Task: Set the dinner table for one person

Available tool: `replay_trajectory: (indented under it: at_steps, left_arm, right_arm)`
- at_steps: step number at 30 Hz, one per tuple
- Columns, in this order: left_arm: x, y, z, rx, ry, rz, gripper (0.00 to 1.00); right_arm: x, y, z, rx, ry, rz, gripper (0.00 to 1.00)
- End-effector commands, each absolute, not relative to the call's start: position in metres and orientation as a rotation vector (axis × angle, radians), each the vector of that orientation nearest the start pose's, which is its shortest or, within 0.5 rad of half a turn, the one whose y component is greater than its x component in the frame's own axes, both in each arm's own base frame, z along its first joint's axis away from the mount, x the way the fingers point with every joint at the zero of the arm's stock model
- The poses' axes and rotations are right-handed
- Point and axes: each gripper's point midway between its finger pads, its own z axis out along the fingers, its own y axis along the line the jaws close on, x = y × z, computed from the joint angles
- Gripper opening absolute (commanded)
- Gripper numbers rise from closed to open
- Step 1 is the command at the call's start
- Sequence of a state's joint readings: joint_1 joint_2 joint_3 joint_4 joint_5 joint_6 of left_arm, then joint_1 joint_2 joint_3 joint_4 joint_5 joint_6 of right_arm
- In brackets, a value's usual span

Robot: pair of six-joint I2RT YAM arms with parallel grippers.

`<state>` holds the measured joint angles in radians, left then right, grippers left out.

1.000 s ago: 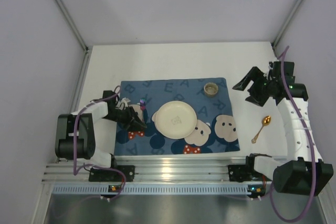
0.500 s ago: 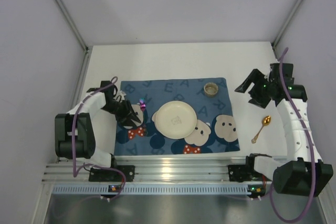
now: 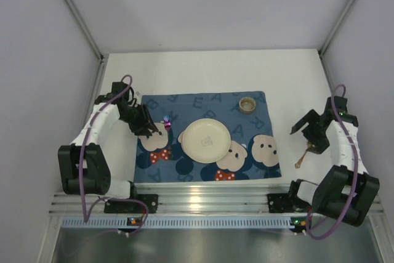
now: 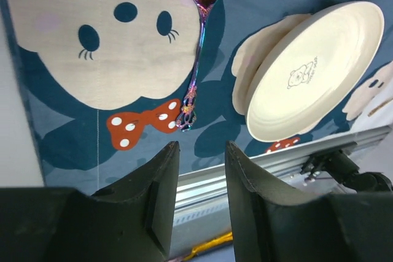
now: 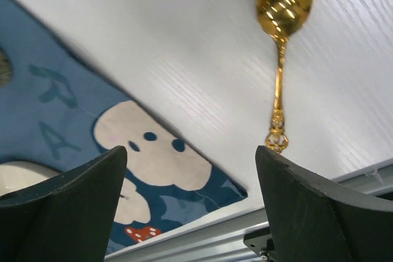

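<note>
My right gripper will next move down and to the right in the wrist view and close around the gold spoon's neck.
The white dinner table carries a blue cartoon placemat. On the placemat are a cream plate and a purple iridescent fork just left of the plate. In the left wrist view the fork lies flat beside the plate. My left gripper hovers by the fork, its jaws slightly apart and empty. A gold spoon lies on bare table right of the placemat and shows whole in the right wrist view. My right gripper is wide open just above it.
A small tan cup stands at the placemat's far right corner. The aluminium rail runs along the near edge. Grey walls close in on three sides.
My left gripper has risen a little, leaving the fork on the placemat. My right arm has swung nearer and lower, from the far right down over the spoon.
</note>
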<state>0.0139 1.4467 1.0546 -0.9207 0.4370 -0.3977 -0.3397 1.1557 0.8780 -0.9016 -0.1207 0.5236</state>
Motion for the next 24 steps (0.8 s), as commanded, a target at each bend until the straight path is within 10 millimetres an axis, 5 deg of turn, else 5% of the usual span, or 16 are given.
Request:
replay_trajectory:
  at_steps: [1, 19, 24]
  left_arm:
    - [0.259, -0.074, 0.114, -0.485, 2.790, -0.590, 0.41]
    - [0.249, -0.059, 0.100, -0.485, 2.740, -0.456, 0.38]
    - [0.248, -0.058, 0.097, -0.490, 2.747, -0.446, 0.37]
  right_arm:
    - [0.219, -0.052, 0.081, 1.170, 2.541, 0.120, 0.86]
    - [0.220, -0.107, 0.045, 1.306, 2.615, -0.163, 0.80]
    - [0.222, -0.102, 0.027, 1.335, 2.624, -0.107, 0.64]
